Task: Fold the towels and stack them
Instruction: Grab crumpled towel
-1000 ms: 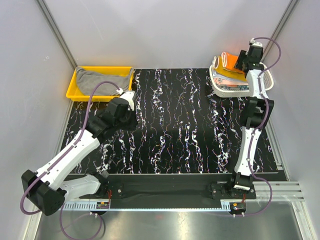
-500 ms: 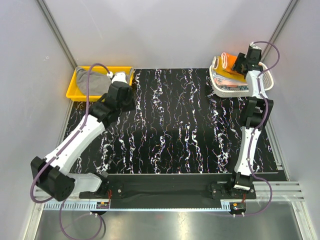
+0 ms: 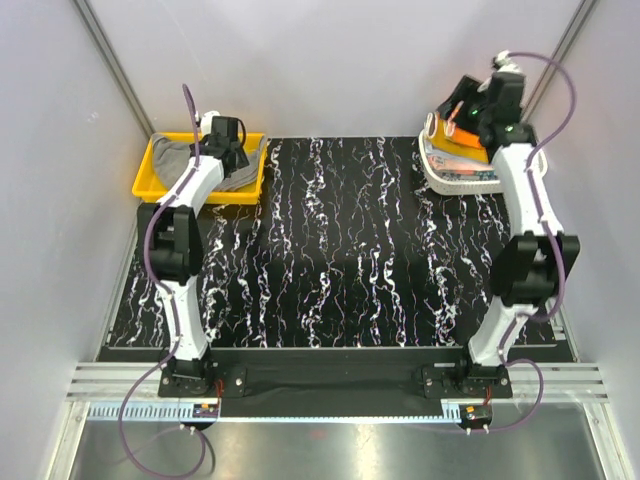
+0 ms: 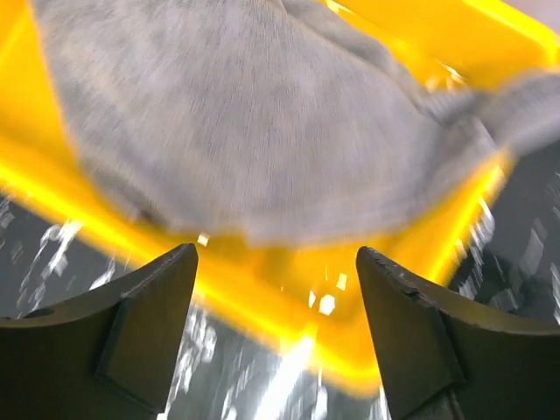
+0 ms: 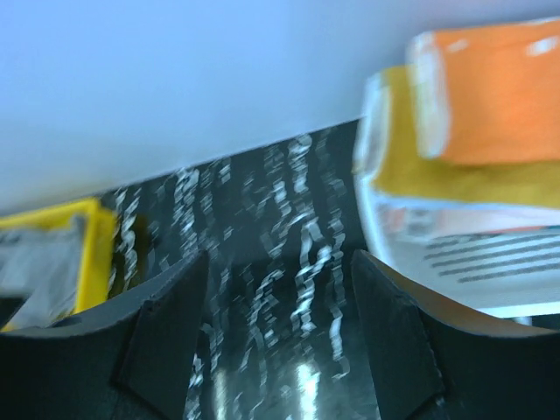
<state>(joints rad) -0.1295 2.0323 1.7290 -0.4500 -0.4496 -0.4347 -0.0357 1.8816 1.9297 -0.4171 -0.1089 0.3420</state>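
The left gripper will go down into the yellow tray and then move toward the grey towel's middle [image 4: 250,131].
A crumpled grey towel [image 3: 185,160] [image 4: 262,114] lies in the yellow tray [image 3: 150,185] [image 4: 420,289] at the back left. My left gripper [image 3: 232,158] [image 4: 276,262] hovers at the tray's right end, open, with nothing between its fingers. At the back right, folded towels [image 3: 452,150] are stacked in the white lattice basket [image 3: 460,182] [image 5: 472,262], with an orange towel [image 5: 490,96] on top of a yellowish one [image 5: 455,179]. My right gripper [image 3: 455,105] [image 5: 278,262] is raised over the basket's left side and points left across the table, open and empty.
The black marbled table top [image 3: 350,250] spreads between tray and basket. Grey walls close in at the back and both sides. Both arms reach far back along the table's left and right edges. The right wrist view shows the yellow tray [image 5: 92,236] far off.
My left arm swung from the table's left side back to the tray and its jaws opened wide. The right gripper rose off the stacked towels, turned leftwards and opened further.
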